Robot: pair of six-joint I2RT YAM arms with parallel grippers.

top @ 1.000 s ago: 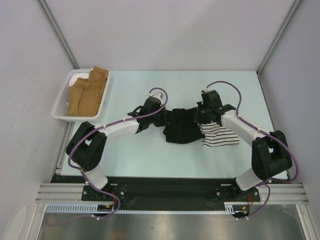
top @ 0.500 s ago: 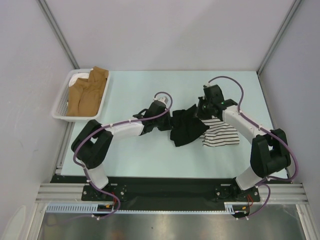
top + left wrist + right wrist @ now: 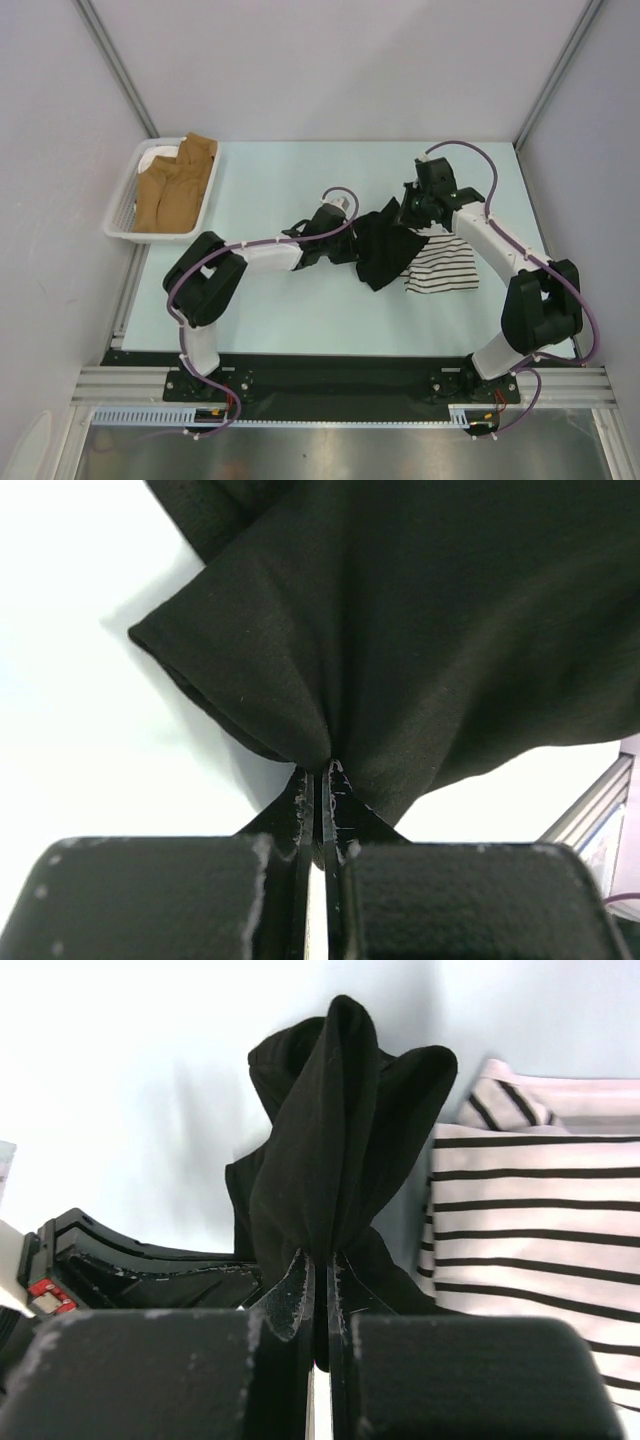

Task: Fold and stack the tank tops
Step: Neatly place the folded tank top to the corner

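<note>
My right gripper moves down across to the striped top's outer edge (image 3: 472,262) next and releases. The striped top lies folded below it and to its right in the top view.
The black tank top (image 3: 385,250) hangs bunched between my two grippers, lifted off the table, its right part over the striped one's left edge. My left gripper (image 3: 345,232) is shut on its left edge; the pinched cloth (image 3: 400,640) fills the left wrist view above the gripper (image 3: 322,770). My right gripper (image 3: 408,212) is shut on its far right edge, seen as a gathered black fold (image 3: 335,1140) above the gripper (image 3: 322,1255). The white tank top with black stripes (image 3: 445,265) lies folded on the table at the right, also in the right wrist view (image 3: 540,1220).
A white basket (image 3: 125,212) at the far left holds tan cloth items (image 3: 172,190). Grey walls with metal posts close the table at the back and sides. The arm bases stand on the black rail at the near edge.
Both grippers have carried the black tank top to the right, the right one rising and the left one sinking. It was already held between them, and now hangs bunched over the striped top's left edge.
</note>
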